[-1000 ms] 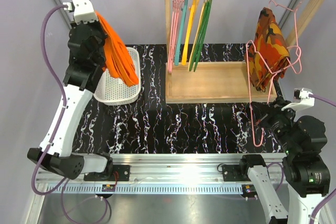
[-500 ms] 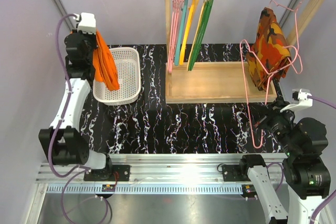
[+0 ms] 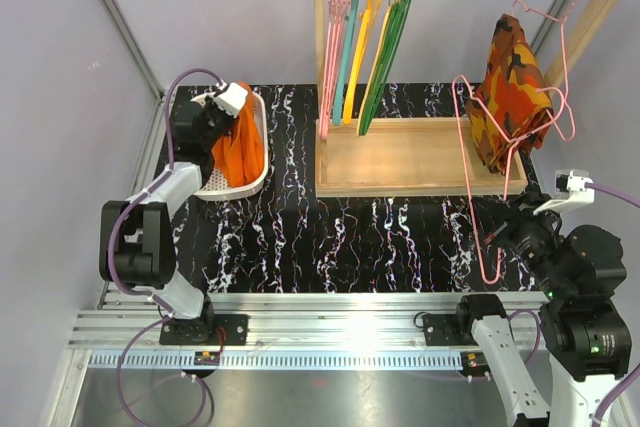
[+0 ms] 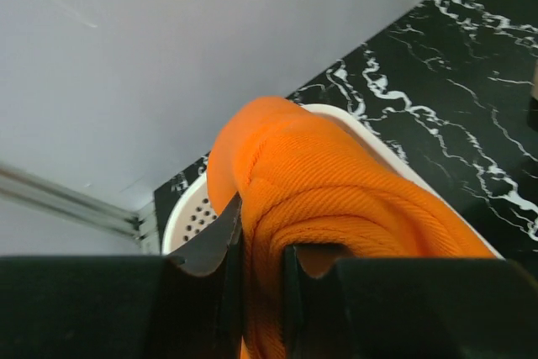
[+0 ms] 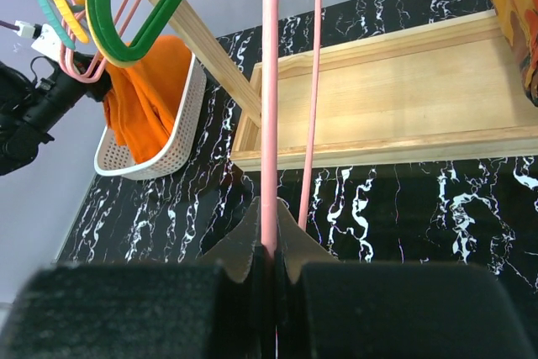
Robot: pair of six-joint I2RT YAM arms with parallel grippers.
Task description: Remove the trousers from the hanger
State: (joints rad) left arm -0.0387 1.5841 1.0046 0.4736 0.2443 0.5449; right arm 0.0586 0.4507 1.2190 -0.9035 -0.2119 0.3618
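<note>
The left gripper lowers the fold from above the basket's rim into the white basket next, tilting its fingers downward, then releases the fold.
The bright orange trousers (image 3: 241, 150) hang bunched into the white perforated basket (image 3: 257, 165) at the back left. My left gripper (image 3: 222, 129) is low over the basket and shut on a fold of them. In the left wrist view the cloth (image 4: 336, 199) fills the gap at my left gripper (image 4: 261, 258), above the basket rim (image 4: 181, 218). My right gripper (image 3: 503, 237) is shut on the thin pink wire hanger (image 3: 466, 137), which stands bare. In the right wrist view the wire (image 5: 269, 81) rises from my right gripper (image 5: 269, 245).
A wooden rack with a tray base (image 3: 410, 162) stands at the back. Thick pink, teal, yellow and green hangers (image 3: 360, 47) hang on its left. A camouflage garment (image 3: 510, 87) on other wire hangers hangs on its right, just beyond the held hanger.
My left arm has swung down and right from high at the left wall, lowering the trousers into the basket. The right gripper and hanger have barely moved.
</note>
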